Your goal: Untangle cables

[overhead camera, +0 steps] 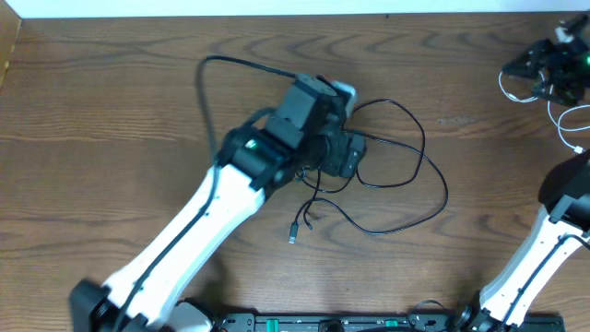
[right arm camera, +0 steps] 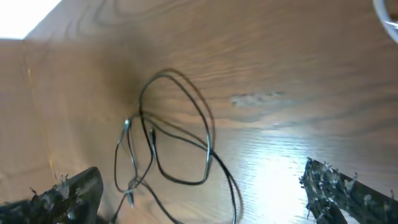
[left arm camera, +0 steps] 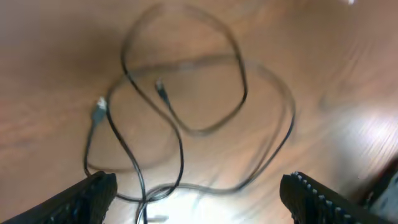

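My open left gripper lowers onto the thin black cable piece next, where it crosses others low in the left wrist view, as loops tangle there.
The black cable (overhead camera: 419,152) lies in loose crossing loops at the table's middle, with one plug end (overhead camera: 293,236) toward the front. My left gripper (overhead camera: 343,155) hovers over the loops' left part. In the left wrist view it (left arm camera: 198,186) is open and empty, with the black cable (left arm camera: 239,93) and two plug ends (left arm camera: 99,111) below it. The white cable (overhead camera: 564,120) lies at the far right. My right gripper (right arm camera: 200,180) is open and empty, facing the black cable (right arm camera: 208,143). A bit of the white cable (right arm camera: 388,15) shows at that view's top right.
My right gripper, with a green light (overhead camera: 548,66), hovers at the back right corner by the white cable. The right arm (overhead camera: 553,244) stands along the right edge. The left arm (overhead camera: 203,231) crosses the front left. A black rail (overhead camera: 332,323) runs along the front edge.
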### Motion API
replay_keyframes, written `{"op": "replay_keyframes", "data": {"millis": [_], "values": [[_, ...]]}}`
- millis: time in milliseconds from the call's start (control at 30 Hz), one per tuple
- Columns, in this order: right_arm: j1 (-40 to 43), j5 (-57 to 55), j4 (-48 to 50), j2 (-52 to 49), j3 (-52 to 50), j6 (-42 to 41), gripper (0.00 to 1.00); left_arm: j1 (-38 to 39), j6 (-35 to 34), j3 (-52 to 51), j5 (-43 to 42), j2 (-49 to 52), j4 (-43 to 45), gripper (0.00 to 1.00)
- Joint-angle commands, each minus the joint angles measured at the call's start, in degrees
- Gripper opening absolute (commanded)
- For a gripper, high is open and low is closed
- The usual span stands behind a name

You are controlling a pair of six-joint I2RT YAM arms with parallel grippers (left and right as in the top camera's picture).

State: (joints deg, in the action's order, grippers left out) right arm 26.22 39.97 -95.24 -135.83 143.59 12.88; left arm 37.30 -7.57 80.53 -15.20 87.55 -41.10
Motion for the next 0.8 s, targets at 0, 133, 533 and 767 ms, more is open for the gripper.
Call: {"op": "replay_keyframes", "data": {"millis": [0, 133, 533, 767], "values": [[-1.60, 1.75, -0.39, 0.61, 0.87, 3.69, 0.99, 0.02, 12.20, 0.04, -5.14, 6.21, -2.64, 0.89], [-2.32, 1.55, -1.07, 0.61, 0.87, 3.72, 0.99, 0.02, 18.86, 0.04, -5.33, 14.36, -4.07, 0.89], [-2.32, 1.55, -2.08, 0.61, 0.87, 4.74, 0.99, 0.17, 21.05, 0.04, -4.63, 27.45, -6.43, 0.55], [-3.37, 2.27, -2.08, 0.61, 0.87, 4.31, 0.96, 0.11, 20.20, 0.74, -1.84, 26.45, -6.01, 0.09]]}}
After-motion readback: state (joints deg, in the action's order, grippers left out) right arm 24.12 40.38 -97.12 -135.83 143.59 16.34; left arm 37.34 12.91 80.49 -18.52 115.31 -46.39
